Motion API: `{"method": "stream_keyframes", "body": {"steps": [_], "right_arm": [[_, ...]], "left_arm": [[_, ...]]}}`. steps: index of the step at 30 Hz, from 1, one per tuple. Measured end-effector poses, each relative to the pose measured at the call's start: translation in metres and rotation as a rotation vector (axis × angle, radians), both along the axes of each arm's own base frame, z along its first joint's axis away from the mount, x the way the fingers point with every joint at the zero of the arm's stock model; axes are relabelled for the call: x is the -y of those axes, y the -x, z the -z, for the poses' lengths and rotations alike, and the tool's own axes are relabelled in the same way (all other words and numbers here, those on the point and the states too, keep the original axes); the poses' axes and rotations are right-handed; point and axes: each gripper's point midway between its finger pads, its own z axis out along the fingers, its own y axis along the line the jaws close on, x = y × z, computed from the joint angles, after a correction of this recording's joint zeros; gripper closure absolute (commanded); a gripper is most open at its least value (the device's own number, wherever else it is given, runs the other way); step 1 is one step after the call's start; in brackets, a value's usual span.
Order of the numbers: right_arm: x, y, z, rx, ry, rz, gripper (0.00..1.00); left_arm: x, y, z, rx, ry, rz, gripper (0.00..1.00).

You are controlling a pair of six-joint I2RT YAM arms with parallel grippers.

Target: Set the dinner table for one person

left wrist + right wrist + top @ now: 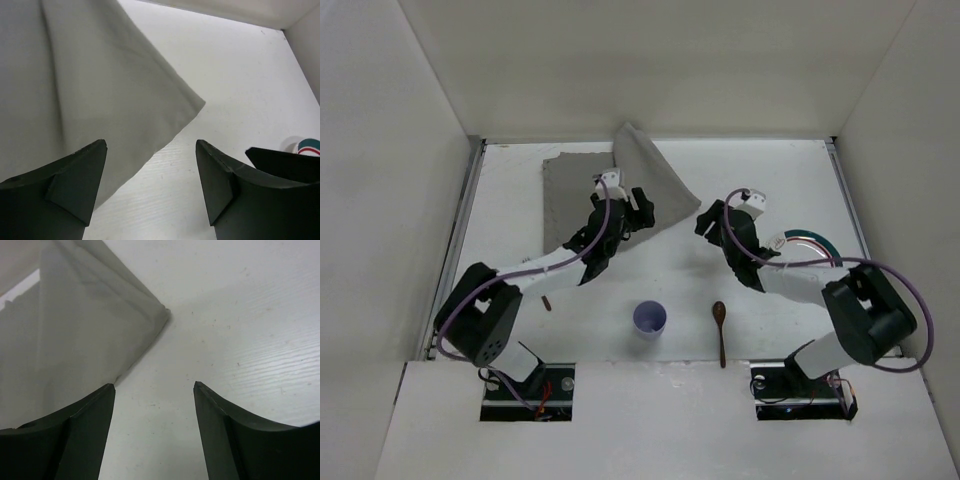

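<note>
My right gripper moves outward and down onto the pointed corner of the folded placemat [164, 315] next, since that corner still lies ahead of its open fingers.
The grey cloth placemat [582, 190] lies at the back left of the white dinner table [770, 180], with its right part folded over into a point [655, 180]. My left gripper [638, 210] is open and empty at the fold's near edge. In the left wrist view the cloth [90, 90] lies under the left finger, and bare table shows between the fingertips [150, 150]. My right gripper [710, 222] is open and empty, just right of the fold's corner. The right wrist view shows that corner [75, 330] straight ahead of the gripper [154, 385].
A white plate with a green and red rim [812, 243] lies partly under the right arm. It also shows in the left wrist view [310, 146]. A lavender cup [650, 318] and a wooden spoon [720, 330] lie near the front. A small dark item [548, 302] peeks out by the left arm.
</note>
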Motion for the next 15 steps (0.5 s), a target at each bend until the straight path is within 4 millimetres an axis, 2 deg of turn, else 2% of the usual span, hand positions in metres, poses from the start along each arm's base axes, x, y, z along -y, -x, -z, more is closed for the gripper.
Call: {"method": "stream_keyframes", "body": {"steps": [1, 3, 6, 9, 12, 15], "right_arm": [[-0.002, -0.003, 0.006, -0.02, -0.004, 0.002, 0.29], [-0.009, -0.013, 0.018, -0.062, -0.022, 0.001, 0.29], [-0.013, -0.031, 0.035, -0.12, -0.052, 0.013, 0.31], [-0.007, -0.048, 0.049, -0.173, -0.079, 0.047, 0.31], [-0.001, -0.065, 0.054, -0.21, -0.097, 0.078, 0.34], [0.001, -0.081, 0.053, -0.231, -0.115, 0.094, 0.39]], "left_arm": [[-0.009, 0.005, 0.002, -0.007, 0.016, -0.027, 0.3], [-0.031, 0.016, 0.019, -0.045, 0.032, -0.085, 0.31], [-0.069, 0.029, 0.063, -0.139, 0.017, -0.187, 0.32], [-0.103, 0.043, 0.1, -0.232, -0.003, -0.279, 0.32], [-0.124, 0.052, 0.112, -0.266, 0.007, -0.34, 0.33], [-0.134, 0.051, 0.101, -0.245, 0.06, -0.378, 0.34]]}}
